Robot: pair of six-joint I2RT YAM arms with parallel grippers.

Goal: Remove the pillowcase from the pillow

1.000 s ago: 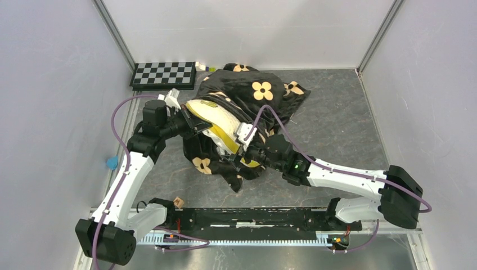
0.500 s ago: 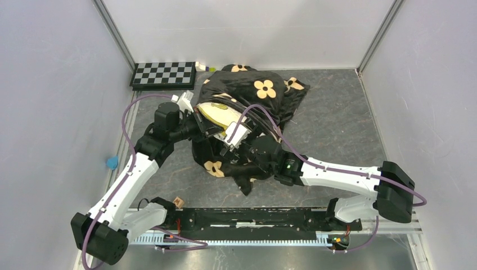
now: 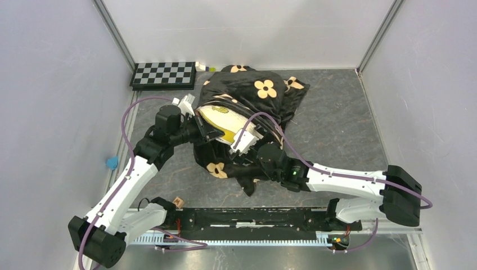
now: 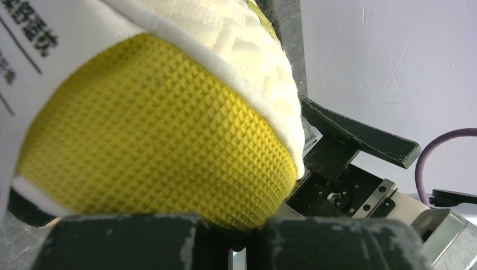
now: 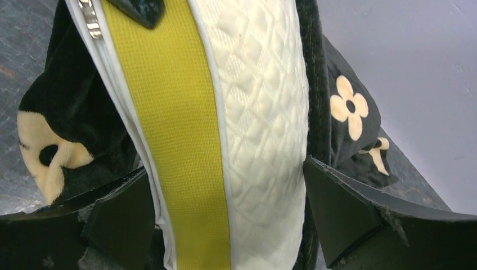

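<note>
The pillow's end already sticks out, so the robot's left gripper should next pull the yellow mesh band outward, toward the pillowcase's edge by the checkerboard, and let it go.
The black flower-printed pillowcase (image 3: pixel 247 90) lies bunched at the middle back of the table, with a fold hanging down at its near side (image 3: pixel 216 167). The cream pillow (image 3: pixel 222 118) with its yellow band sticks out of the pillowcase's opening. My left gripper (image 3: pixel 209 132) is shut on the yellow-banded end of the pillow (image 4: pixel 152 129), with the band pinched at the closed fingers (image 4: pixel 242 236). My right gripper (image 3: pixel 235 140) is open. It straddles the pillow (image 5: pixel 259 101), one finger on each side (image 5: pixel 228 169). The pillowcase (image 5: pixel 343 112) is drawn back around the pillow.
A black-and-white checkerboard (image 3: pixel 164 74) lies at the back left. A small blue object (image 3: pixel 112 163) sits at the left edge and a small wooden cube (image 3: pixel 179 201) by the black front rail (image 3: pixel 253 216). Grey walls close in the left, back and right sides.
My left gripper has moved right and slightly nearer with the pillow's end. My right gripper has moved left, then back right and slightly nearer. The pillowcase's near fold has shifted right.
</note>
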